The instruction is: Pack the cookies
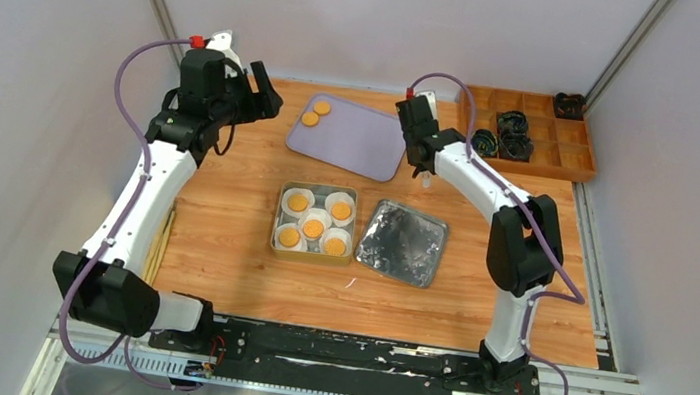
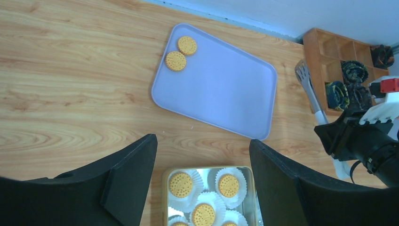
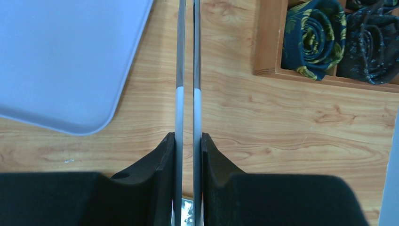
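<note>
Next, my right gripper lowers between the tray [image 1: 358, 143] and the wooden box with sections, edging toward the box, and releases the tongs, since bare table lies there.
Two cookies [image 1: 316, 113] lie at the far left corner of a lavender tray [image 1: 358, 143]; they also show in the left wrist view [image 2: 181, 52]. Several more cookies [image 1: 313, 227] sit in white paper cups inside an open gold tin [image 1: 275, 234], also in the left wrist view [image 2: 181, 184]. My left gripper [image 1: 263, 96] hangs open and empty, high above the table left of the tray [image 2: 202, 146]. My right gripper [image 1: 423, 146] is shut on grey metal tongs [image 3: 179, 70], squeezed nearly together, beside the tray's right edge. The tongs' head [image 2: 305, 75] holds nothing that I can see.
The tin's silver lid [image 1: 403, 242] lies right of the tin. A wooden compartment box [image 1: 572, 162] with rolled dark ties [image 3: 313, 37] stands at the back right. Grey walls close in the table on three sides.
</note>
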### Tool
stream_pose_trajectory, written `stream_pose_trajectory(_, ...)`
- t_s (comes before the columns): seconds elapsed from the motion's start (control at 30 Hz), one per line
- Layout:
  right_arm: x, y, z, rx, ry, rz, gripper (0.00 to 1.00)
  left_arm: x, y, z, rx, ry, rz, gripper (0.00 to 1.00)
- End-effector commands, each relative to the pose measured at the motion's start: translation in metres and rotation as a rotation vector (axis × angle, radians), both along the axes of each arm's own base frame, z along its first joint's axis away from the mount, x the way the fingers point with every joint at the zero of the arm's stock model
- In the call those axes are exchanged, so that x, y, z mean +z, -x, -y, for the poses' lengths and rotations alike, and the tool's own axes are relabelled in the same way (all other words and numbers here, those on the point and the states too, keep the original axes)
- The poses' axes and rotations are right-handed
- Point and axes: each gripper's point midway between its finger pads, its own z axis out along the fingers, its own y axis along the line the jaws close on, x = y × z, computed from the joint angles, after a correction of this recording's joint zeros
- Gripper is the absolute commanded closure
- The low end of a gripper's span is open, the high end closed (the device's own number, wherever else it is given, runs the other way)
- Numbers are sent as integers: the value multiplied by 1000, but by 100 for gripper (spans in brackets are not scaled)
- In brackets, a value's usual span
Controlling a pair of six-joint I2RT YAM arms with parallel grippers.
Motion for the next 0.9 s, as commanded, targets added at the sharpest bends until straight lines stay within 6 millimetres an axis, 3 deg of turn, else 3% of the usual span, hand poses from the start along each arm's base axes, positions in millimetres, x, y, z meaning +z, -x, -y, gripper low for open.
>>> stream_pose_trajectory(0.0, 15, -11, 22, -77, 14, 63, 90, -12, -8, 3, -19, 8, -16, 23)
stream_pose_trajectory(0.37, -80, -48, 31, -77, -79, -144, 87, -10, -6, 1, -9, 9, -7, 23)
stream_pose_trajectory(0.53, -104, -43, 26, -46, -145, -230, 82, -9, -4, 0, -6, 1, -9, 23)
stream_pose_trajectory(0.67, -106, -41, 20, -17, -179, -260, 55, -9, -5, 3, -17, 12, -8, 23)
stream_pose_trajectory(0.87, -95, -42, 17, -2, -197, -245, 24, -9, -6, 5, -28, 11, -3, 23)
